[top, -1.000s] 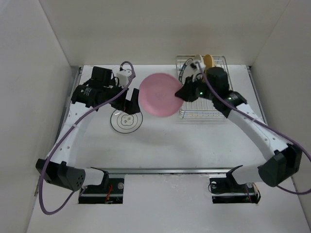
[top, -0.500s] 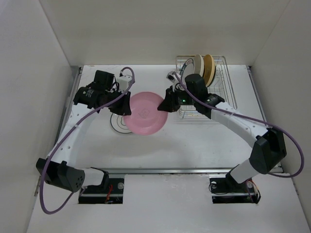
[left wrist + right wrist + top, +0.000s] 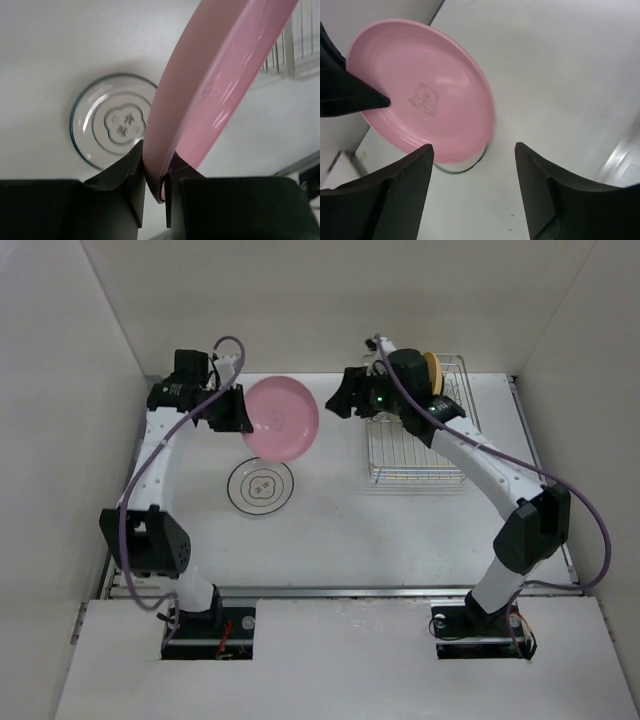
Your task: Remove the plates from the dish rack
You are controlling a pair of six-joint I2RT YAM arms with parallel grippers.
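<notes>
My left gripper lowers to the left in the top view next and levels the pink plate [image 3: 283,418] on bare table beyond the white plate.
My left gripper [image 3: 243,412] [image 3: 156,176] is shut on the rim of the pink plate [image 3: 283,418] [image 3: 215,85] and holds it tilted in the air at the back left. Below it, a white plate with a dark ring [image 3: 260,487] [image 3: 107,120] lies flat on the table. My right gripper [image 3: 343,400] [image 3: 473,146] is open and holds nothing. It hangs apart from the pink plate [image 3: 425,90], by the left end of the dish rack [image 3: 420,455]. A mustard plate [image 3: 432,368] stands upright at the rack's back, partly hidden by my right arm.
White walls close in the table on the left, back and right. A metal rail runs along the near edge [image 3: 330,590]. The rack's wires show at the upper right of the left wrist view [image 3: 295,45].
My right gripper has opened, let go of the pink plate and drawn back toward the rack. My left gripper has shut on the plate's rim and carried it toward the back left.
</notes>
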